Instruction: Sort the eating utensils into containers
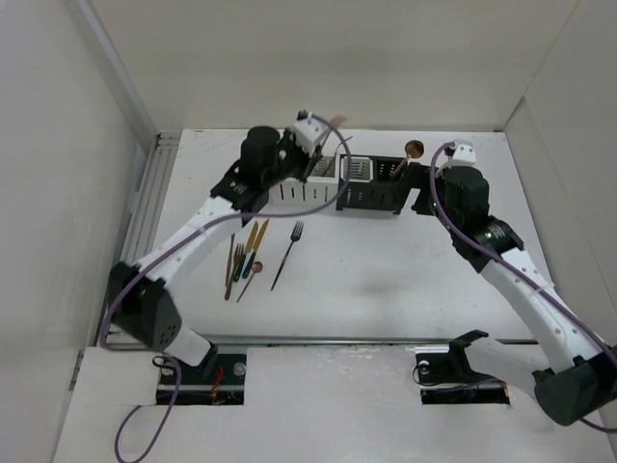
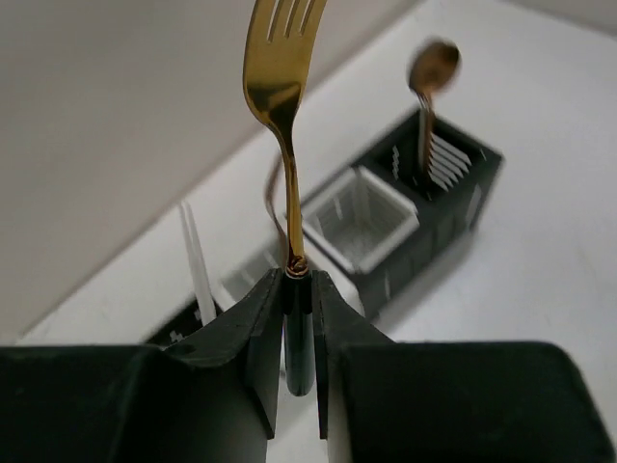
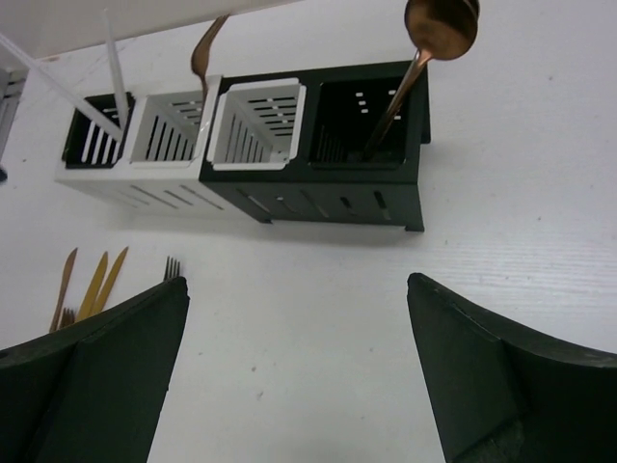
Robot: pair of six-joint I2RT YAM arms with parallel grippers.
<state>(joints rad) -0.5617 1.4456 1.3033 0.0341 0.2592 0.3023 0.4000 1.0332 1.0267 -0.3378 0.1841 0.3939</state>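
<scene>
The gold fork's dark handle is hanging above the row, so my left gripper should next lower the fork into the white container where the copper utensil (image 3: 204, 48) stands.
My left gripper (image 2: 298, 285) is shut on the dark handle of a gold fork (image 2: 280, 87), held tines up above the row of containers (image 2: 366, 227). In the top view this gripper (image 1: 323, 147) hovers over the white left end of the containers (image 1: 294, 196). A copper spoon (image 3: 441, 27) stands in the rightmost black container (image 3: 371, 121). A copper utensil (image 3: 204, 48) and white sticks (image 3: 114, 68) stand in the left containers. My right gripper (image 3: 299, 289) is open and empty, well above the table just in front of the row's right end (image 1: 420, 196).
Several loose utensils (image 1: 246, 256) and a black fork (image 1: 287, 253) lie on the table in front of the containers, left of centre. White walls enclose the table at the back and sides. Purple cables run along both arms.
</scene>
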